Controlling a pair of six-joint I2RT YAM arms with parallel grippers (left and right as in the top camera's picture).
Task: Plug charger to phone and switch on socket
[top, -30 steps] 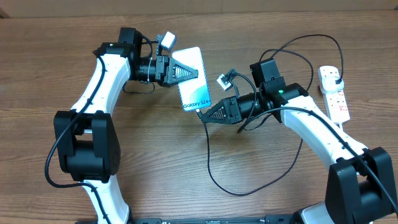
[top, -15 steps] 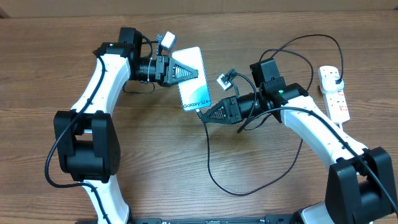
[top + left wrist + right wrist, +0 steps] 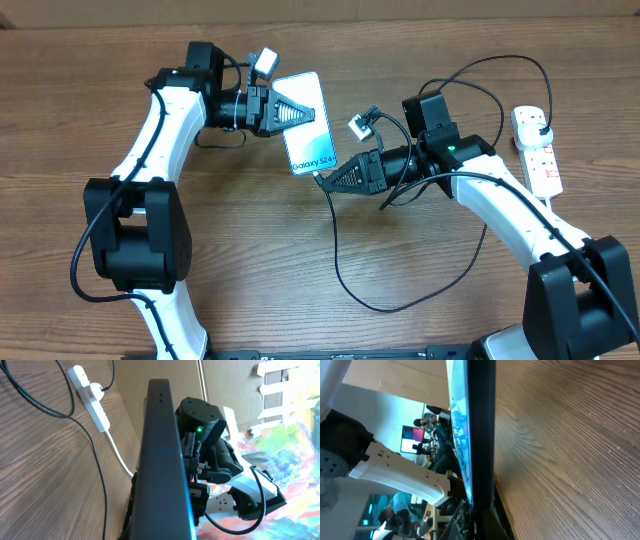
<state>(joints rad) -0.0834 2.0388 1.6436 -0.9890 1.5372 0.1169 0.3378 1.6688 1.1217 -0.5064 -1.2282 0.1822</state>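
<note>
The bare tabletop below the phone's bottom edge has clear wood with room to release the connector end, so my right gripper will next move away from that edge and go down there.
The phone (image 3: 306, 140), light blue screen with "Galaxy" text, is held above the table, tilted, by my left gripper (image 3: 300, 113), which is shut on its upper part. My right gripper (image 3: 330, 182) is shut on the connector end of the charger (image 3: 336, 240), pressed against the phone's bottom edge. The black cable loops down and back up to a black plug (image 3: 541, 124) in the white socket (image 3: 541, 162) at the right. Both wrist views show the phone edge-on (image 3: 160, 460) (image 3: 481, 435). The connector itself is hidden there. The socket also shows in the left wrist view (image 3: 90, 395).
The socket's thick white cord (image 3: 120, 457) runs under my right arm. Slack cable loops lie on the wooden table (image 3: 240, 260) between the arms and near the right arm (image 3: 480, 70). A cardboard wall stands behind the table.
My left gripper has shifted the phone very slightly back and to the left. My right gripper has followed, staying at the phone's bottom edge.
</note>
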